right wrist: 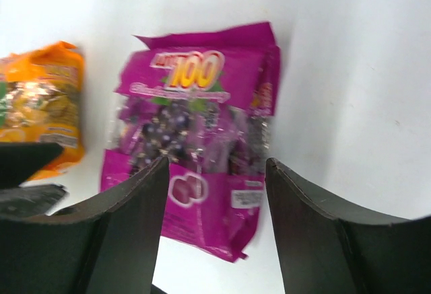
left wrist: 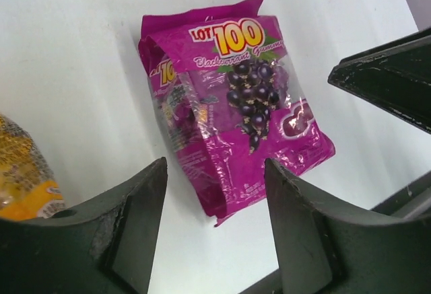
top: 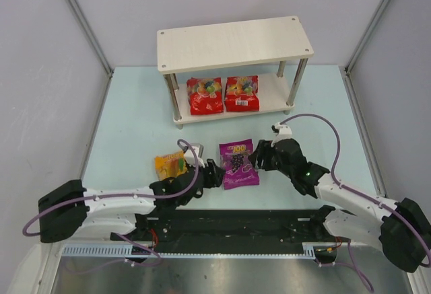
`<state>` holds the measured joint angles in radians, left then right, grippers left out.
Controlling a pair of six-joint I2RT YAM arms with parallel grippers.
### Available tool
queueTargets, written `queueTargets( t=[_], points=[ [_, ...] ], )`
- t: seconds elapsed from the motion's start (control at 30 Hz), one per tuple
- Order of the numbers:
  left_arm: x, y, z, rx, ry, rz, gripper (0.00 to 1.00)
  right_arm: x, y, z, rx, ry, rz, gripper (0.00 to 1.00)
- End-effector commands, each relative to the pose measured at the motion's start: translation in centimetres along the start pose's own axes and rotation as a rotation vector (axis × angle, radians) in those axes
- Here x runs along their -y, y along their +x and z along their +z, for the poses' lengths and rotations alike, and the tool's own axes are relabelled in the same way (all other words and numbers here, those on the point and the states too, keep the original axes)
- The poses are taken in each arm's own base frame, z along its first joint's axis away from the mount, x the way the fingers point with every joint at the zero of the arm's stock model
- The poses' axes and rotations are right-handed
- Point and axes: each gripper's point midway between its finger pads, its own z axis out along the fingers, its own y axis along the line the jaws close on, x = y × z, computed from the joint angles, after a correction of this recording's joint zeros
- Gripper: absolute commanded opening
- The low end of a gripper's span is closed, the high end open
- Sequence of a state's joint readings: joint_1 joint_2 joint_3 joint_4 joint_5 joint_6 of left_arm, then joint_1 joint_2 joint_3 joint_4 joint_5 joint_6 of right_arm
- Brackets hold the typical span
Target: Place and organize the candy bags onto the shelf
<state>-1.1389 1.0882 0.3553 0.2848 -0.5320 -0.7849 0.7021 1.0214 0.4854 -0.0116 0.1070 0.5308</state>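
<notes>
Next, my right gripper moves down to the side edge of the purple candy bag point(top: 238, 163) farthest from the orange-yellow bag.
The purple candy bag point(top: 238, 163) lies flat on the table between both grippers; it also shows in the left wrist view point(left wrist: 232, 105) and the right wrist view point(right wrist: 192, 132). The orange-yellow bag point(top: 170, 165) lies to its left, seen at the edge of the left wrist view point(left wrist: 23, 173) and in the right wrist view point(right wrist: 44, 102). Two red bags point(top: 205, 95) point(top: 242, 93) sit side by side on the lower board of the shelf point(top: 236, 42). My left gripper point(top: 217, 173) is open and empty just left of the purple bag. My right gripper point(top: 258, 156) is open and empty at its right edge.
The shelf's metal posts point(top: 294, 85) stand at its corners. Grey walls with metal frame bars point(top: 81, 18) enclose the table on three sides. A black rail point(top: 229, 223) runs along the near edge by the arm bases.
</notes>
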Motion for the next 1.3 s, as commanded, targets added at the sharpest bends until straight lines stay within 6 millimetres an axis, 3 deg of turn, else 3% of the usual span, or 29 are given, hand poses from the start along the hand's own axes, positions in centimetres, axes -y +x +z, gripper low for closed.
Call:
queueTargets(
  t=[0.0, 0.1, 0.23, 0.67, 0.87, 1.1, 1.27],
  points=[
    [0.2, -1.8, 0.2, 0.184, -0.091, -0.062, 0.65, -1.8, -2.7, -0.1, 0.161, -0.049, 0.048, 0.64],
    [-0.2, -0.6, 0.7, 0.192, -0.127, -0.085, 0.65, -1.5, -1.9, 0.4, 0.144, -0.041, 0.055, 0.64],
    [0.9, 0.6, 1.5, 0.173, -0.112, -0.072, 0.65, -1.2, -0.9, 0.8, 0.119, -0.031, 0.065, 0.64],
    [3.5, 0.5, 2.1, 0.160, -0.055, -0.073, 0.66, -0.4, 2.0, 1.7, 0.054, -0.017, 0.083, 0.61],
    [4.2, 1.9, 3.0, 0.122, -0.036, -0.069, 0.63, -0.9, 2.9, 2.0, 0.025, -0.053, 0.086, 0.58],
    [4.4, 2.7, 3.2, 0.094, -0.019, -0.077, 0.56, -1.6, 3.2, 2.0, 0.015, -0.092, 0.085, 0.54],
    [4.8, 3.0, 3.5, 0.086, -0.012, -0.072, 0.45, -1.8, 3.8, 2.3, -0.008, -0.104, 0.088, 0.40]
  ],
)
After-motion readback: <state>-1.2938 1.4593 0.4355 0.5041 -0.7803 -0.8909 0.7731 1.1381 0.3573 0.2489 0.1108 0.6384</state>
